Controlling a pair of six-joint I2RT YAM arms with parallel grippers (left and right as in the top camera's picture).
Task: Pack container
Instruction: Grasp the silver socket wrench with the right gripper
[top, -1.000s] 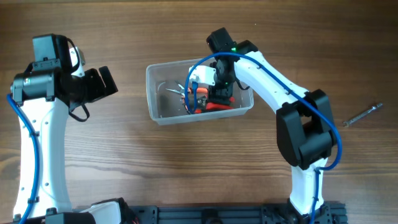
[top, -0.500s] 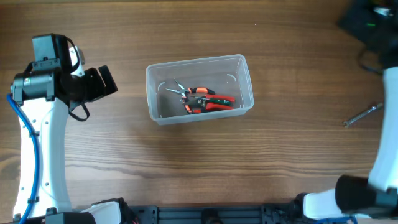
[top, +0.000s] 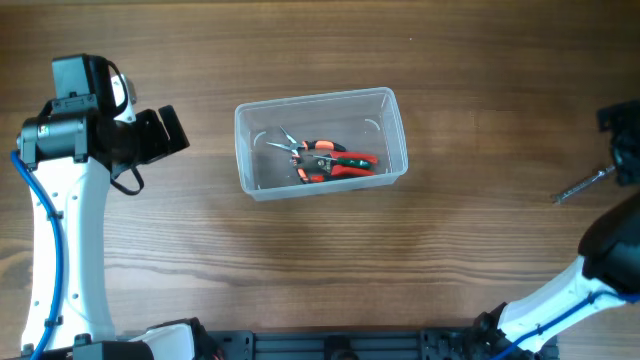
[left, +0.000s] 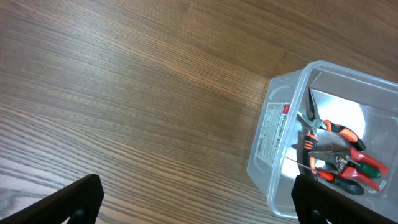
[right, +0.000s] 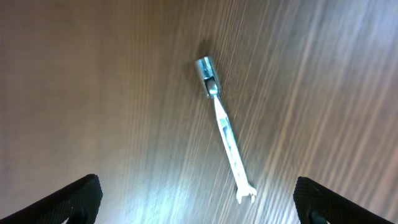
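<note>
Next, my right gripper lowers, turning in line with the slanted silver wrench, to get onto the wrench's handle just behind the socket end (top: 575, 190) (right: 221, 117).
The clear plastic container (top: 250, 150) stands mid-table and holds orange and red-green handled pliers (top: 325, 160); it also shows at the right of the left wrist view (left: 273, 134). A silver wrench (top: 582, 186) lies on the table at the far right, and shows in the right wrist view (right: 225, 130). My right gripper (top: 622, 150) is at the right edge above the wrench, open and empty, its fingertips wide apart (right: 199, 202). My left gripper (top: 165, 130) is open and empty, left of the container (left: 196, 199).
The wooden table (top: 320, 260) is bare around the container and the wrench. The left arm's white base column (top: 60, 250) stands at the left edge; the right arm's base (top: 540, 315) is at the bottom right.
My right gripper has left the container, where it was over the pliers, and swung out to the far right over the wrench. The pliers stay in the container. The left arm has not moved.
</note>
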